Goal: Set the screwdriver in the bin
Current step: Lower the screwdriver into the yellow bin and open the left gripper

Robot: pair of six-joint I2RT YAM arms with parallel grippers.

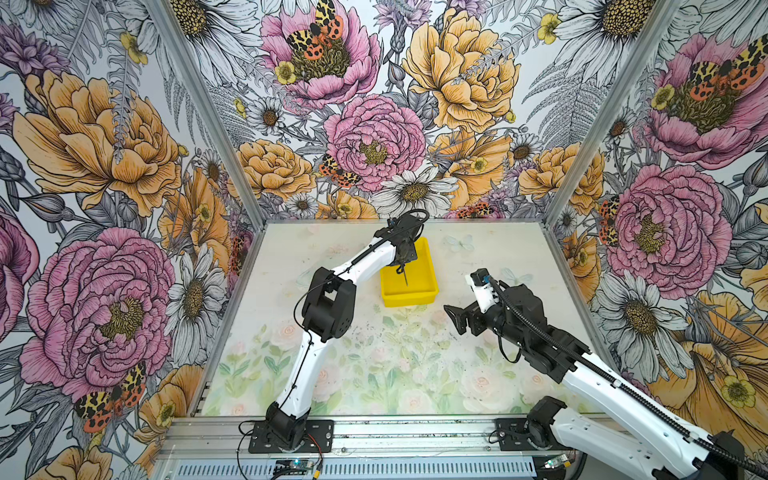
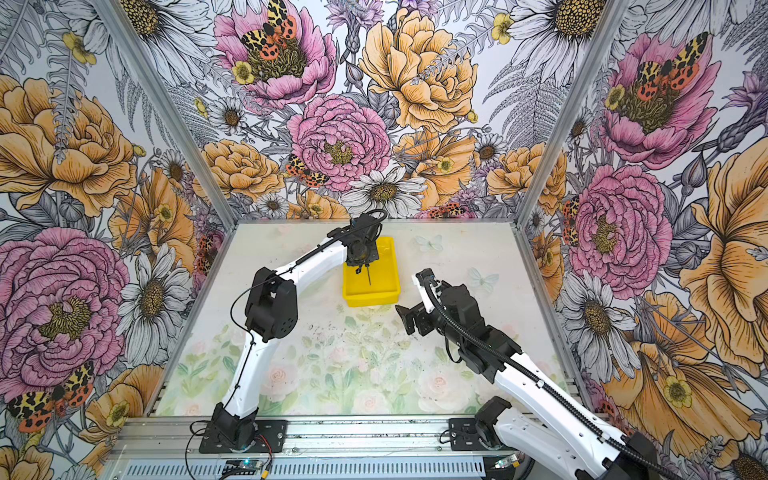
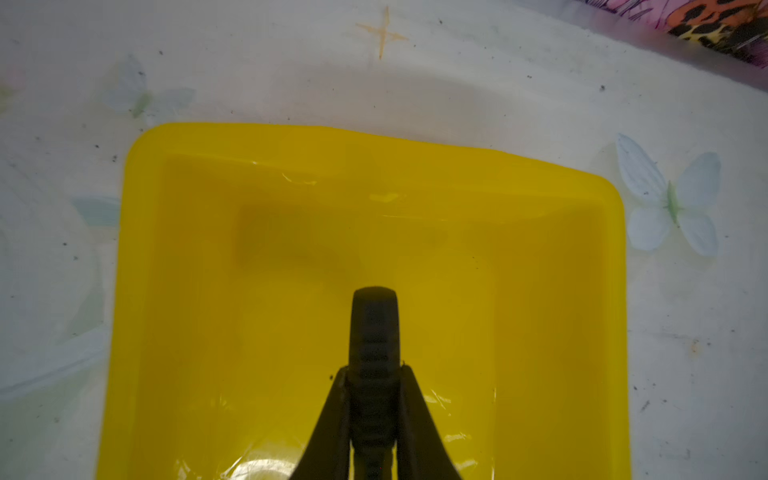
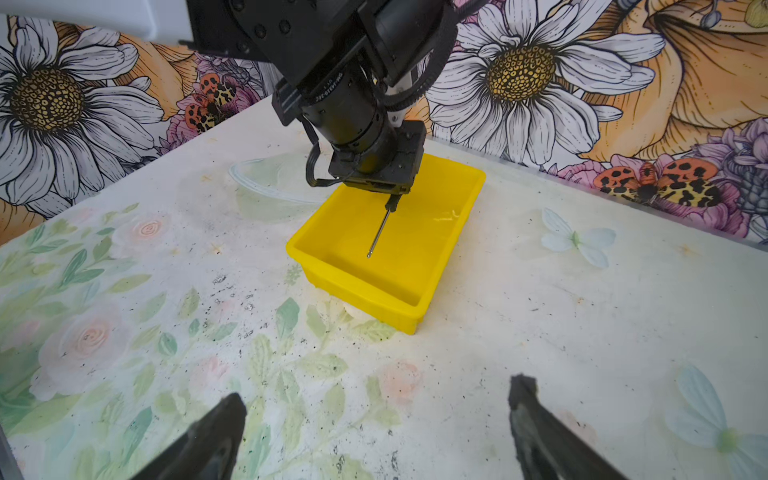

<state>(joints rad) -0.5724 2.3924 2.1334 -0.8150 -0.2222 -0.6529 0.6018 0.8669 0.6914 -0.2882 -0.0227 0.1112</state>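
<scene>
The screwdriver's black handle [image 3: 374, 328] still hangs high. My left gripper will go straight down toward the bin's bottom next and let go of the screwdriver there.
The yellow bin [image 1: 409, 297] [image 2: 370, 298] stands on the mat toward the back. My left gripper [image 1: 402, 268] [image 2: 359, 266] hangs over its inside, pointing down, shut on the screwdriver's black handle [image 3: 374, 328]. The thin silver shaft [image 4: 378, 235] [image 1: 405, 277] slants down over the bin's floor; I cannot tell whether the tip touches it. In the left wrist view the fingers [image 3: 332, 415] clamp the handle, with the bin's rim [image 3: 332, 141] beyond. My right gripper [image 1: 453, 318] [image 4: 379, 390] is open and empty, low over the mat to the right of the bin.
Flowered walls close off the back and both sides of the pale floral mat [image 1: 374, 365]. The left arm's elbow [image 1: 328, 307] stands high to the left of the bin. An aluminium rail [image 1: 415, 432] with both arm bases runs along the front.
</scene>
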